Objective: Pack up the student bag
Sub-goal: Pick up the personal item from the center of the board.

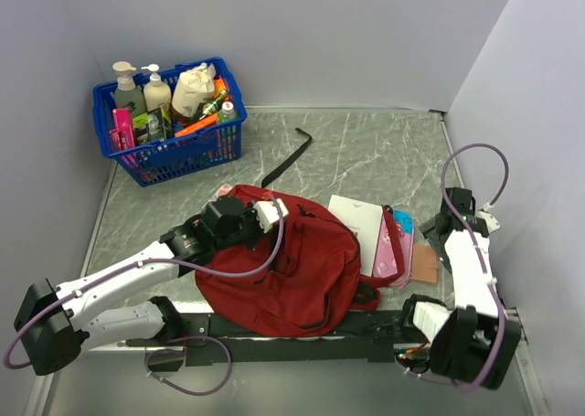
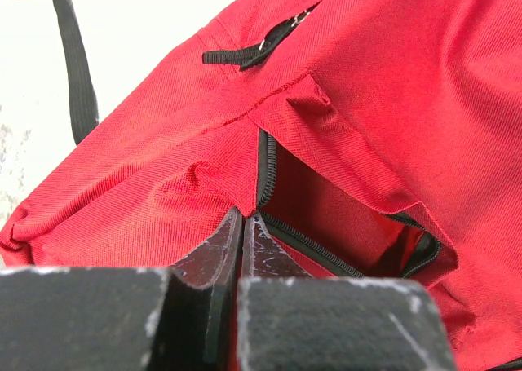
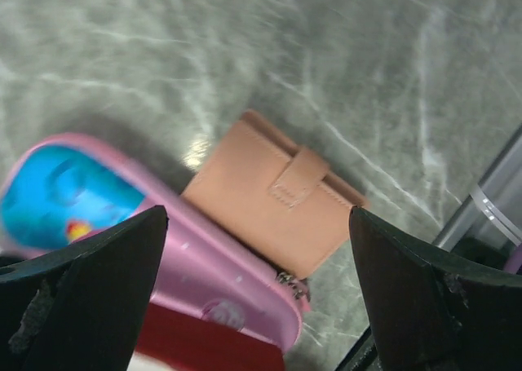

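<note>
The tan wallet's clasp edge lies clear of the pink pencil case (image 3: 204, 261), so the robot's right gripper will go down onto that edge's far end (image 3: 261, 131) and close.
The student bag (image 1: 292, 279), dark red with black zippers, lies at the table's near middle. My left gripper (image 1: 262, 217) rests on its upper left part, shut, with its tips (image 2: 245, 218) pinching the red fabric where the zipper (image 2: 266, 163) ends. Beside it a compartment (image 2: 342, 224) gapes open. My right gripper (image 1: 428, 233) hovers open to the right of the bag. Between its fingers in the right wrist view (image 3: 257, 214) lies a tan wallet (image 3: 277, 193), next to a pink pencil case (image 3: 204, 261) with a blue picture. Nothing is held there.
A blue basket (image 1: 174, 155) of bottles stands at the back left. A loose black strap (image 1: 288, 160) lies behind the bag. A white booklet (image 1: 358, 226) leans on the bag's right side next to the pencil case (image 1: 399, 247) and wallet (image 1: 424, 263). Walls close in on the left, back and right.
</note>
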Motion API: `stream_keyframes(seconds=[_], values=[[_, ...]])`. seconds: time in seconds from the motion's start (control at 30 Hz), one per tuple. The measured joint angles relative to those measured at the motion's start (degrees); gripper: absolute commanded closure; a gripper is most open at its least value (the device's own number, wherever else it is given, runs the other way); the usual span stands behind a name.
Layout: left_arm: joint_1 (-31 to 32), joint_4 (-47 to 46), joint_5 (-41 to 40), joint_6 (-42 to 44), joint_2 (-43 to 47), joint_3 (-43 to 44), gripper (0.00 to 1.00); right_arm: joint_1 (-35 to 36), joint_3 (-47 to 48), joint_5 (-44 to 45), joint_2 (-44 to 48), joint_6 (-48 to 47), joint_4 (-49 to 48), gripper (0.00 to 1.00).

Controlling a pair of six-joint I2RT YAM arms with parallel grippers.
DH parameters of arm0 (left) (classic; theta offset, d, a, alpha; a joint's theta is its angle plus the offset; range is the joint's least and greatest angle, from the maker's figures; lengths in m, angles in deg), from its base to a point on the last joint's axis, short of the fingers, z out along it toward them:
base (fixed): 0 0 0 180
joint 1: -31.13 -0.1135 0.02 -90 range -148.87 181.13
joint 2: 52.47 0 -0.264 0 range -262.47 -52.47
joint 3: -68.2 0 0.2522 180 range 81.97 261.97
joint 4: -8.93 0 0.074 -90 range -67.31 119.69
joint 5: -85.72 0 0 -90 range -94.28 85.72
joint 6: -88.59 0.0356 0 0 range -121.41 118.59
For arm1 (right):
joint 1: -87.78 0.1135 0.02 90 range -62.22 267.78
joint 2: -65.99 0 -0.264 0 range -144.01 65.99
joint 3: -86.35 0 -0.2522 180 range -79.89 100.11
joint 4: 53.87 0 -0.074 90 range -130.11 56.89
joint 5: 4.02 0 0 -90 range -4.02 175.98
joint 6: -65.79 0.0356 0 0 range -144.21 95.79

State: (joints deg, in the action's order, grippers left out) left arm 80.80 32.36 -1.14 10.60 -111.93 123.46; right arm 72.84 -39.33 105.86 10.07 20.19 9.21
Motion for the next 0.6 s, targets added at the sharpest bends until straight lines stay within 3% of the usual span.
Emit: stream_keyframes(seconds=[0.3, 0.6], values=[[-2.1, 0.8, 1.0, 1.0, -1.4, 0.2, 0.99, -8.5, -0.5, -3.1, -9.1, 0.9, -0.3, 0.0], [-4.1, -0.2, 4.7, 1.5, -1.9, 0.2, 0.99, -9.4, -0.6, -4.1, -9.6, 2.8, -3.7, 0.0]])
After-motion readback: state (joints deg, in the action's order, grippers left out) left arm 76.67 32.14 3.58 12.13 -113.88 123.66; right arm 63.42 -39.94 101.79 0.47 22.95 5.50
